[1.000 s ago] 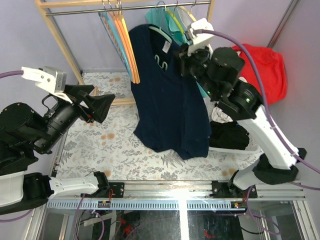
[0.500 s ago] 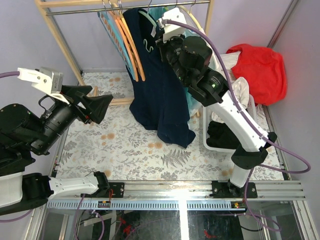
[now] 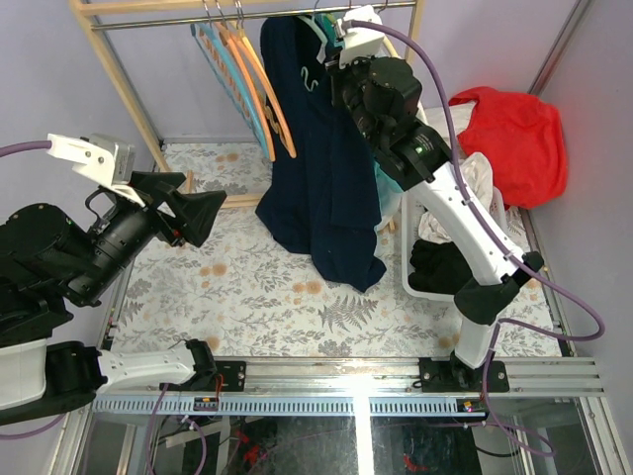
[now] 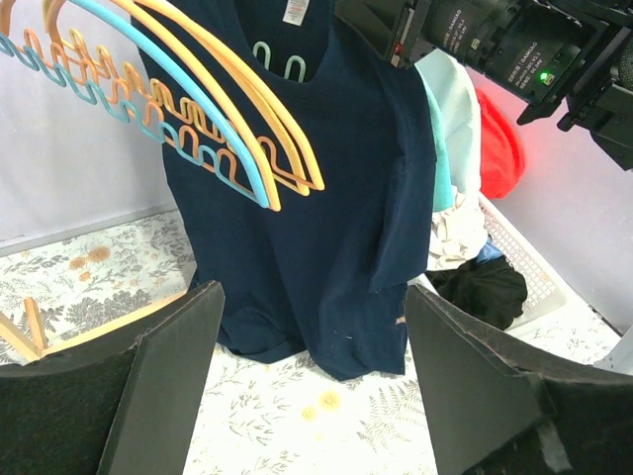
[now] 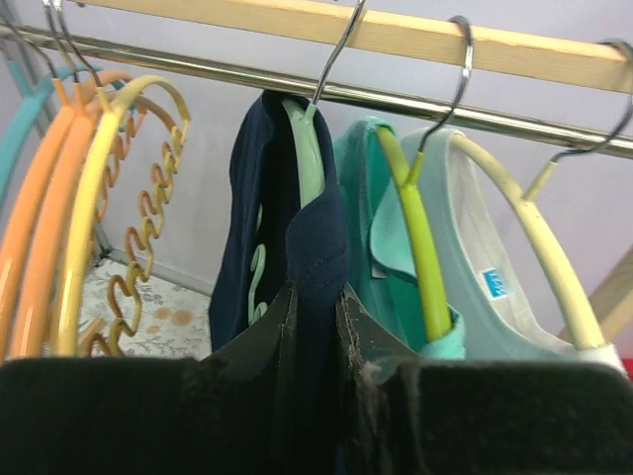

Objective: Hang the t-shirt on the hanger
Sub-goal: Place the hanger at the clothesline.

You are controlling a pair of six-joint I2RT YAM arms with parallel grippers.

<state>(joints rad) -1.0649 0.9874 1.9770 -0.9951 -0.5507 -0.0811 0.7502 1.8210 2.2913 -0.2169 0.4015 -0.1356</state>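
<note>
My right gripper next slides the fold to its left in the top view, clear of the teal shirt. It then releases the fold, since bare rail lies that way.
The navy t-shirt (image 3: 321, 178) hangs full length from the pale mint hanger (image 3: 309, 81) at the clothes rail (image 3: 198, 18). My right gripper (image 3: 331, 40) is up at the rail, shut on the t-shirt's shoulder fold (image 5: 318, 247) where it lies over the hanger's arm (image 5: 307, 148). The silver hook (image 5: 336, 49) rises across the rail; whether it rests on it I cannot tell. My left gripper (image 3: 213, 213) hovers open over the table to the shirt's left. Its view shows the t-shirt (image 4: 316, 218), the hanger's wavy bar (image 4: 277, 59) and nothing between its fingers (image 4: 178, 356).
Orange hangers (image 3: 259, 99) and a yellow hanger (image 5: 129, 188) hang left of the t-shirt. A teal shirt (image 5: 371, 237) and a pale one (image 5: 514, 257) hang on its right. A white basket (image 3: 410, 247) of clothes and a red garment (image 3: 514, 129) lie at the right.
My right arm has swung back and to the left, carrying the t-shirt on its hanger with it. The left arm has barely moved.
</note>
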